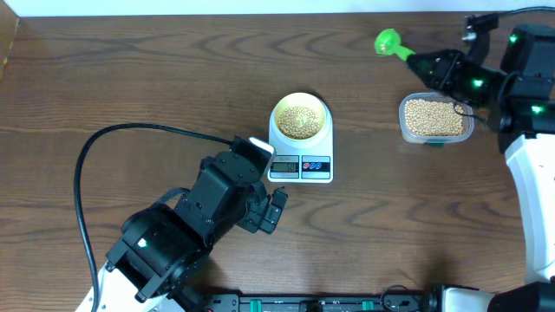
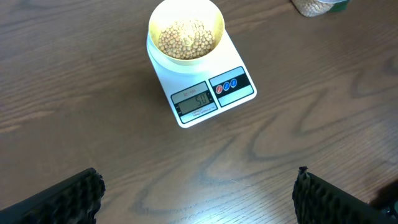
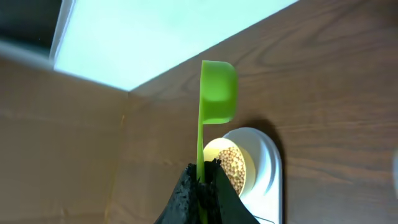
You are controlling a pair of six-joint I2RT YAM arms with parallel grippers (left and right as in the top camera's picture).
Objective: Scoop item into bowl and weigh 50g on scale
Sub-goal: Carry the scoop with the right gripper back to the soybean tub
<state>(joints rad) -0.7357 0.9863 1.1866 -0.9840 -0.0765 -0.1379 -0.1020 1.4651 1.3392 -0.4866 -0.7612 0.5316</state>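
The scale already shows the target weight, so the robot's right gripper should next swing back and down and let go of the scoop [image 1: 388, 42] onto the beans in the clear tub [image 1: 440, 121].
The pale-yellow bowl [image 1: 300, 117] holds tan beans [image 1: 299, 120] and stands on the white scale [image 1: 301, 162] at the table's middle. The left wrist view shows the bowl [image 2: 186, 34], beans [image 2: 186, 38] and scale [image 2: 205, 102], whose display is lit. My left gripper [image 1: 276, 211] is open and empty, below and left of the scale; its fingers show at the bottom of the left wrist view [image 2: 199, 199]. My right gripper [image 1: 427, 64] is shut on a green scoop [image 1: 388, 42] by its handle, at the far right above a clear tub. The scoop [image 3: 217, 90] looks empty.
A clear plastic tub [image 1: 436, 119] of beans sits at the right, just below the right gripper; its corner shows in the left wrist view [image 2: 314, 6]. A black cable [image 1: 95, 147] loops over the table's left side. The left arm body fills the lower left.
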